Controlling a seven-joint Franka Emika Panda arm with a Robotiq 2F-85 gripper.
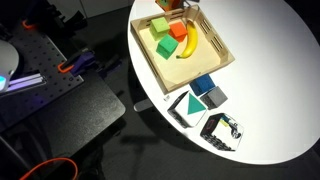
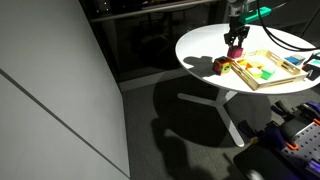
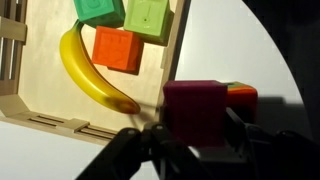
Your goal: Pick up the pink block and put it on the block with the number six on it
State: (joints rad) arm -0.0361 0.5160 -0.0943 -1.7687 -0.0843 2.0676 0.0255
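Observation:
The gripper shifts to its right in the wrist view next and brings the pink block down onto the orange-green block (image 3: 241,94).
The pink block (image 3: 197,105), a small magenta cube, sits between my gripper's (image 3: 195,128) dark fingers, which are shut on it. It hangs over the white table just outside the wooden tray's rim. Right behind it a block with orange and green faces (image 3: 244,96) lies on the table; no number on it can be read. In an exterior view my gripper (image 2: 236,42) holds the pink block (image 2: 236,51) above the table's edge, near the orange and green block.
The wooden tray (image 1: 145,48) holds a banana (image 3: 90,70), two green cubes (image 3: 100,10) and an orange-red block (image 3: 117,50). Blue, teal and black-and-white blocks (image 1: 205,95) lie on the round white table (image 1: 270,70). The tray also shows in the exterior view (image 2: 265,70).

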